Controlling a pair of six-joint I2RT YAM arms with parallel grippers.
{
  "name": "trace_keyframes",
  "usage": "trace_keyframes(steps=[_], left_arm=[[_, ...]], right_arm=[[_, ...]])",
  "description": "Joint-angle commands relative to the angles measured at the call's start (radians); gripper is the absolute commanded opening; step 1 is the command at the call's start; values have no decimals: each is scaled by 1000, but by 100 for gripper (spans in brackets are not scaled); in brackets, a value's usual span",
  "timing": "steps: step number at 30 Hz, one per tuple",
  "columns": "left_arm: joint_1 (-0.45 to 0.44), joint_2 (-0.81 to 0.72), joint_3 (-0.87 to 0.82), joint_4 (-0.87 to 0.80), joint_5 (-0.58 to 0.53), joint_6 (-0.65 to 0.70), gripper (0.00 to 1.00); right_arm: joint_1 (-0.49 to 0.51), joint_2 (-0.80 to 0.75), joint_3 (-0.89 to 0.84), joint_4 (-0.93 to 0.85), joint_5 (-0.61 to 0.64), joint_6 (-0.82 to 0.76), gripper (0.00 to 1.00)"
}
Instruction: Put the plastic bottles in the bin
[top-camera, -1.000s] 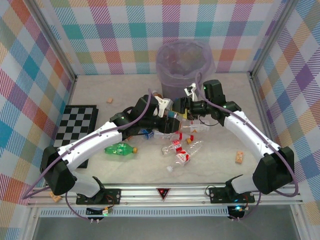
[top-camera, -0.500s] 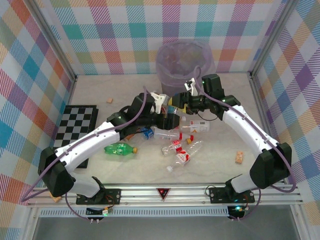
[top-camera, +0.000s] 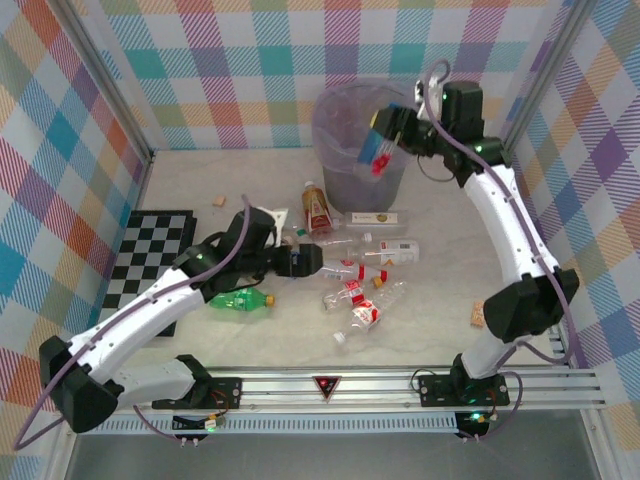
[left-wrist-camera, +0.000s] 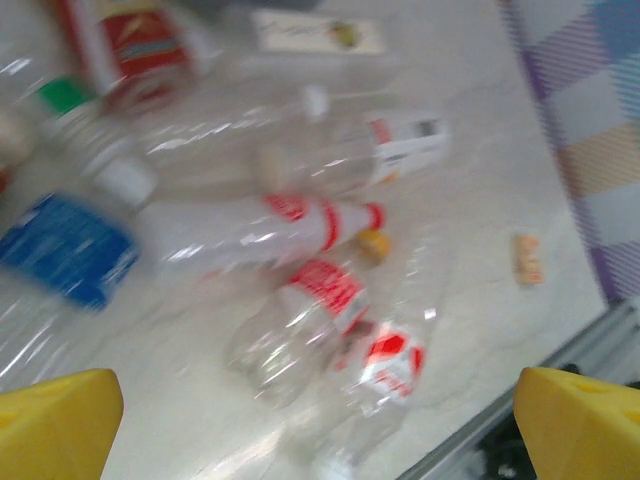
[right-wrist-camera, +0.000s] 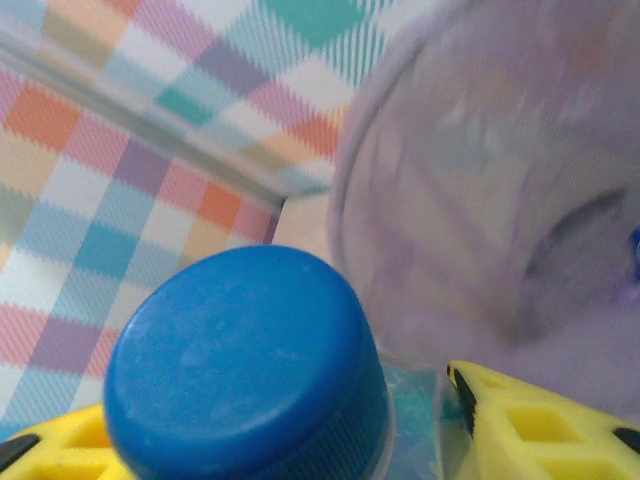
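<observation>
The clear bottle in my right gripper goes outward and down into the lilac bin's opening (top-camera: 352, 114) (right-wrist-camera: 510, 200) next for release, since that lies below and outward.
My right gripper (top-camera: 384, 140) is raised over the rim of the lilac bin (top-camera: 345, 178) and is shut on a clear bottle with a blue cap (right-wrist-camera: 240, 370). Its red label (top-camera: 380, 165) hangs down over the bin's mouth (right-wrist-camera: 500, 200). My left gripper (top-camera: 307, 262) stands open low over the table, nothing between its yellow fingertips (left-wrist-camera: 55, 425). Below it lie several clear plastic bottles with red labels (left-wrist-camera: 320, 300) and one with a blue label (left-wrist-camera: 70, 250). A green bottle (top-camera: 240, 298) lies near the left arm, and a brownish one (top-camera: 318, 208) in front of the bin.
A checkerboard (top-camera: 150, 250) lies at the left. Small tan cork blocks sit at the right (top-camera: 478, 315) and back left (top-camera: 218, 200). A metal rail (top-camera: 330, 385) runs along the near edge. Plaid walls close in the table on three sides.
The bottle passed from my left gripper to my right. The left opened and drew back down to the left; the right closed on the bottle and lifted it over the bin.
</observation>
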Motion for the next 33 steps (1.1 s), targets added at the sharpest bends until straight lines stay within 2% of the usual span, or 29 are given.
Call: trace_keyframes(steps=[1, 5, 8, 10, 13, 22, 25, 29, 33], left_arm=[[26, -82, -79, -148, -106, -169, 100], [56, -206, -197, -204, -178, -317, 100], [93, -285, -282, -222, -178, -400, 100], [117, -325, -329, -225, -184, -430, 100], [157, -365, -367, -222, -197, -442, 100], [192, -365, -402, -228, -202, -451, 100], [193, -365, -416, -218, -210, -471, 100], [193, -345, -416, -208, -210, -503, 100], [193, -316, -424, -188, -200, -536, 100]], right_arm=[[-11, 105, 159, -24, 86, -53, 41], [-14, 301, 472, -103, 128, -74, 38], [-14, 481, 770, -227, 155, -105, 38], [-15, 574, 876, -253, 171, -115, 36], [-14, 607, 826, -183, 168, -108, 28], [13, 691, 809, -217, 204, -168, 29], [18, 705, 807, -228, 213, -191, 36], [20, 704, 808, -250, 224, -206, 57], [20, 685, 808, -248, 220, -225, 71]])
